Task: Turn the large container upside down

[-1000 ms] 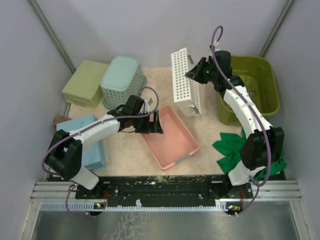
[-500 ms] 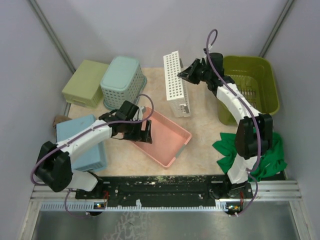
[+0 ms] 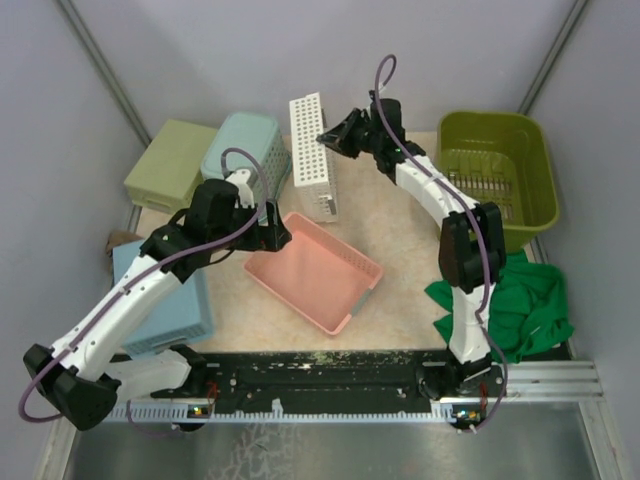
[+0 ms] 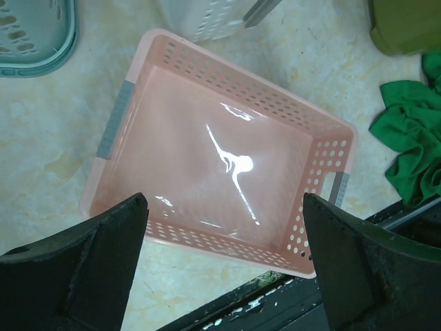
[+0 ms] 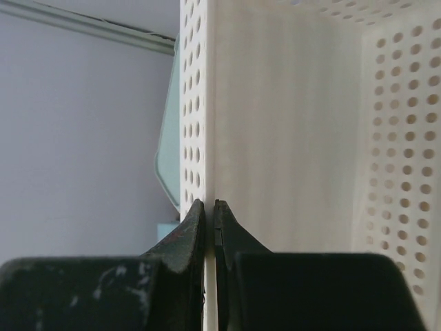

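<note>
The right gripper moves down next and swings the basket's held side toward the olive-green tub, tipping the basket's opening down, since the white perforated basket (image 3: 310, 150) is still on edge.
The large container (image 3: 500, 170) is an olive-green tub standing open side up at the back right; its corner also shows in the left wrist view (image 4: 406, 24). Neither gripper touches it. My right gripper (image 3: 325, 138) is shut on the wall of a white perforated basket (image 3: 310, 150) and holds it on edge at the back middle. In the right wrist view the gripper (image 5: 209, 203) pinches that thin wall (image 5: 289, 124). My left gripper (image 3: 272, 228) is open and empty, and in its wrist view (image 4: 224, 200) it hangs above a pink tray (image 4: 234, 76).
The pink tray (image 3: 345, 300) lies flat in the middle. An upturned teal lattice basket (image 3: 240, 150) and a pale-green tray (image 3: 170, 165) stand at the back left. A blue box (image 3: 165, 290) sits at the near left. A green cloth (image 3: 510, 300) lies in front of the tub.
My right arm has swung the white basket to the left, away from the olive tub. My left gripper has come off the pink tray's edge and moved up and left; the tray has shifted left.
</note>
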You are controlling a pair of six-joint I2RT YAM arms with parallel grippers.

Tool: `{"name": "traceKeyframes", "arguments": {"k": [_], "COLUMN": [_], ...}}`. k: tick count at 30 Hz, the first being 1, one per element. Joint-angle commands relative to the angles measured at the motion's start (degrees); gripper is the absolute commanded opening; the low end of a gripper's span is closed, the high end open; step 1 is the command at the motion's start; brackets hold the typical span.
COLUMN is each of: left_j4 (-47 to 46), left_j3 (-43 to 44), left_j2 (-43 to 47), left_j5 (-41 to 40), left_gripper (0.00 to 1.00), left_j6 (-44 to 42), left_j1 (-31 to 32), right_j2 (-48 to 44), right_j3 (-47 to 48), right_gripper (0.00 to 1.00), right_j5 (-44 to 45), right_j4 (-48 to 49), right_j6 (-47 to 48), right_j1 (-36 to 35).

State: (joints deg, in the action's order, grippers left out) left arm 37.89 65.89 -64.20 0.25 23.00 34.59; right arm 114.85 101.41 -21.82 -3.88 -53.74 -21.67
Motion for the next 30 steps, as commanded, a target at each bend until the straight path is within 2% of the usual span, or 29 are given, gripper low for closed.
{"name": "traceKeyframes", "arguments": {"k": [1,8,17,26,28,30], "left_j4": [-3.14,-4.4,-5.57,-6.86,-6.86,-6.99], "left_j3": [-1.02,-0.93,-0.59,-1.11,-1.05,-1.08], "left_j2": [2.22,3.26,2.48,1.89,1.75,1.63], "left_j5": [-4.17,-4.41,-2.51,-1.36,-1.08,-0.76], "left_gripper": [0.98,0.98,0.97,0.97,0.97,0.97], "left_j6": [2.34,2.49,2.65,3.1,3.1,3.12], "left_j1": [-0.4,-0.44,-0.49,-0.49,-0.49,-0.49], "right_j2": [3.95,9.24,5.42,1.66,0.77,-0.06], "right_j3": [3.36,3.34,-10.95,-17.05,-16.4,-14.14], "right_gripper": [0.0,0.0,0.0,0.0,0.1,0.24], "right_j5": [-1.13,-5.78,-13.83,-16.15,-14.48,-11.56], "right_j4": [13.04,18.97,31.06,27.29,22.23,13.75], "right_j6": [-11.46,-16.58,-19.86,-15.89,-11.64,-7.0], "right_j1": [0.48,2.57,9.45,14.21,14.46,14.46]}}
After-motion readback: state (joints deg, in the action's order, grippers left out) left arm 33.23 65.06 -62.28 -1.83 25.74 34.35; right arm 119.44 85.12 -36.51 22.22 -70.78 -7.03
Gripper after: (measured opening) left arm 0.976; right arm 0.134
